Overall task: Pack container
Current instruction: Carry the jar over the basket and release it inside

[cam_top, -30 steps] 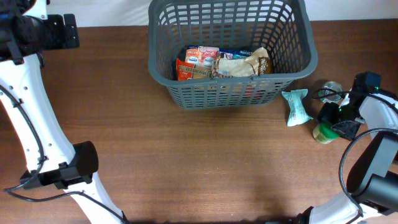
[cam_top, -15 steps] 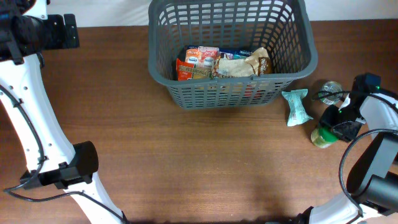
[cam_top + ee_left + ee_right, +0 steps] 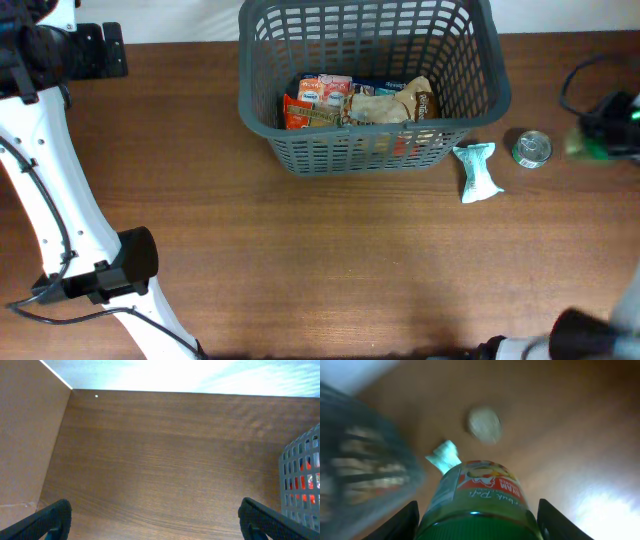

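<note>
I should next move my right gripper over the empty end of the basket beside the packets, to the gripper's left in the overhead view, and release the jar there.
The dark grey lattice basket (image 3: 480, 60) stands at the table's back centre with several snack packets (image 3: 360, 100) inside; it also shows blurred in the right wrist view (image 3: 365, 455) and at the edge of the left wrist view (image 3: 300, 480). My right gripper (image 3: 479, 522) is shut on a green-lidded jar (image 3: 480, 500) and holds it in the air at the far right (image 3: 598, 142). A small tin can (image 3: 531, 148) and a pale green packet (image 3: 478, 172) lie right of the basket. My left gripper (image 3: 155, 520) is open and empty over bare wood.
The left arm's white links (image 3: 50, 200) run down the left side of the table. The table's back edge meets a white wall (image 3: 175, 375). The can (image 3: 484, 424) and packet (image 3: 443, 456) lie below the lifted jar.
My right gripper has lifted the green-lidded jar off the table and swung it up and to the right, blurred with motion. The can now stands uncovered. The left arm has not moved.
</note>
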Robot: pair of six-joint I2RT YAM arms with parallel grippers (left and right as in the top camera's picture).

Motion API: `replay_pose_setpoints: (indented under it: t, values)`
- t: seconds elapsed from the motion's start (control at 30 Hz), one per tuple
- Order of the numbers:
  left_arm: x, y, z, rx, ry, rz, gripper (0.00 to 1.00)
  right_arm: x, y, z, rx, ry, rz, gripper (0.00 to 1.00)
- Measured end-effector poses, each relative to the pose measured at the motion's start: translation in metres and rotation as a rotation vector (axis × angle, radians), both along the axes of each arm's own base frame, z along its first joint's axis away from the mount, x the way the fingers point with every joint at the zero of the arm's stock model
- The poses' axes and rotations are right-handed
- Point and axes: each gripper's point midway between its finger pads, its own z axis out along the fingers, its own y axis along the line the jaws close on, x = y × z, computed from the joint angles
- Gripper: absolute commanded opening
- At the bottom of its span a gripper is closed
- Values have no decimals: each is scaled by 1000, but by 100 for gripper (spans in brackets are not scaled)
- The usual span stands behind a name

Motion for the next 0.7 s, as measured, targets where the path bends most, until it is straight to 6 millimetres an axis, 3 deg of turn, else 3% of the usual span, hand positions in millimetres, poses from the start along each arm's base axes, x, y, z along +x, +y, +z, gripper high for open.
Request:
replay_pose_setpoints:
  t: [0.07,0.17,0.27,0.37,0.43,0.53,0.7]
  values:
    - [0,0,0,0,0,0,99,-4,21,44,-37,-126,52,4]
    - [0,0,0,0,0,0,99,-9,61,95,-57,-302,168,4]
    - [0,0,0,0,0,0,99,-10,102,129,-53,-440,301,4]
    - [0,0,0,0,0,0,99,-1,138,147,-43,-524,426,4]
    - [0,0,0,0,0,0,99,12,158,149,-43,-546,498,4]
    - [0,0,0,0,0,0,99,42,184,136,-46,-531,590,4]
    - [0,0,0,0,0,0,99,101,204,68,-29,-367,640,4]
